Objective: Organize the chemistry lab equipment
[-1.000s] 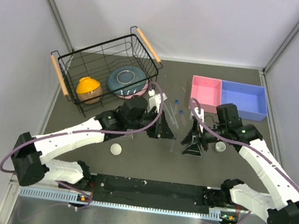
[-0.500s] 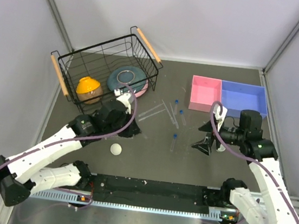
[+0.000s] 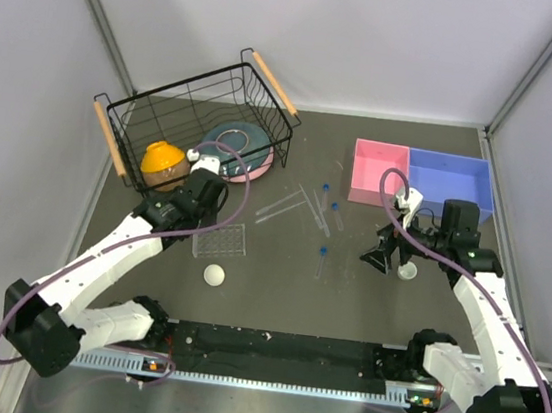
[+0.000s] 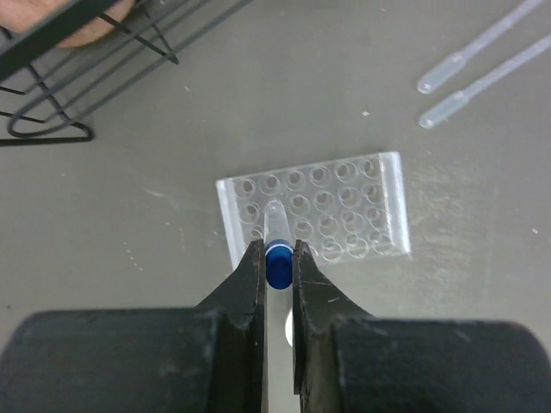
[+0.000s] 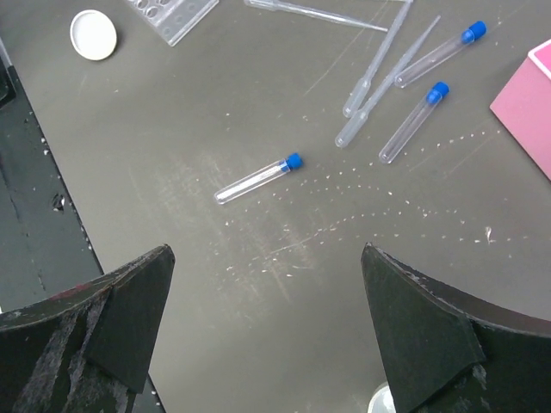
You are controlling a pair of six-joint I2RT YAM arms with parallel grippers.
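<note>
Next, my left gripper lowers the tube and shifts it toward the rack's empty corner hole nearest the wire basket.
My left gripper [image 4: 277, 261] is shut on the blue cap of a small clear tube [image 4: 275, 217], whose body points down at the clear flat tube rack [image 4: 344, 211]. From above, that gripper [image 3: 205, 208] hangs just left of the rack [image 3: 221, 241]. My right gripper [image 5: 267, 255] stands wide open with nothing between its fingers, above bare table. Ahead of it lie three blue-capped tubes [image 5: 258, 179] [image 5: 411, 122] [image 5: 439, 53] and several thin clear rods [image 5: 379, 64]. One small round white object [image 3: 214, 275] sits below the rack. A white cup [image 3: 407, 273] sits beside the right gripper [image 3: 381, 256].
A black wire basket [image 3: 121, 152] at the back left holds an orange bowl [image 3: 163, 163] and a teal-pink bowl [image 3: 235, 148]. A pink tray [image 3: 379, 174] and a blue tray [image 3: 450, 183] stand at the back right. Grey walls close in both sides.
The left arm has drawn back to the left from the table's middle, uncovering the rack. The right gripper has opened wide and swung back to the right.
</note>
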